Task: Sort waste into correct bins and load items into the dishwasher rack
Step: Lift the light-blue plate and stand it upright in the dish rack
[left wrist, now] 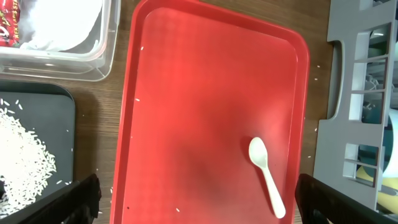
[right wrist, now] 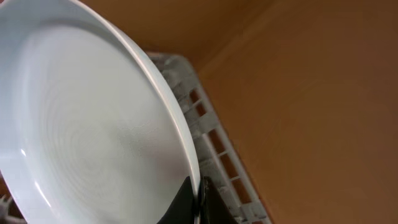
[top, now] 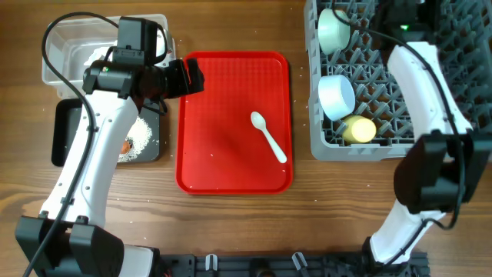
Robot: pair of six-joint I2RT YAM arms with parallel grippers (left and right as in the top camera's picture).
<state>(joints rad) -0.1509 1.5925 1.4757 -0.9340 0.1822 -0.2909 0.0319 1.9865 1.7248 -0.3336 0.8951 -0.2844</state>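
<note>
My right gripper holds the pale blue plate [right wrist: 81, 137] by its rim above the rack's pegs and needs to lower it among the empty grey wires, then release it.
A white plastic spoon [top: 269, 137] lies on the flat red tray [top: 231, 169]; it also shows in the left wrist view [left wrist: 266, 174]. My left gripper [left wrist: 205, 205] is open and empty over the tray's left part, and it shows in the overhead view [top: 188, 77]. My right gripper [right wrist: 200, 186] is shut on the rim of the pale blue plate [right wrist: 81, 137] over the grey dishwasher rack [top: 330, 146]. The rack holds a mint-green bowl [top: 333, 29], a pale blue bowl [top: 336, 96] and a yellow cup [top: 358, 129]. The black tray [top: 65, 131] holds rice [top: 142, 138] and a carrot piece [top: 125, 146].
The clear tub [top: 61, 46] stands at the back left with white-and-red wrapper paper [left wrist: 9, 25] inside. A few rice grains lie on the red tray and the wood. My right arm [top: 423, 77] crosses over the rack's right side.
</note>
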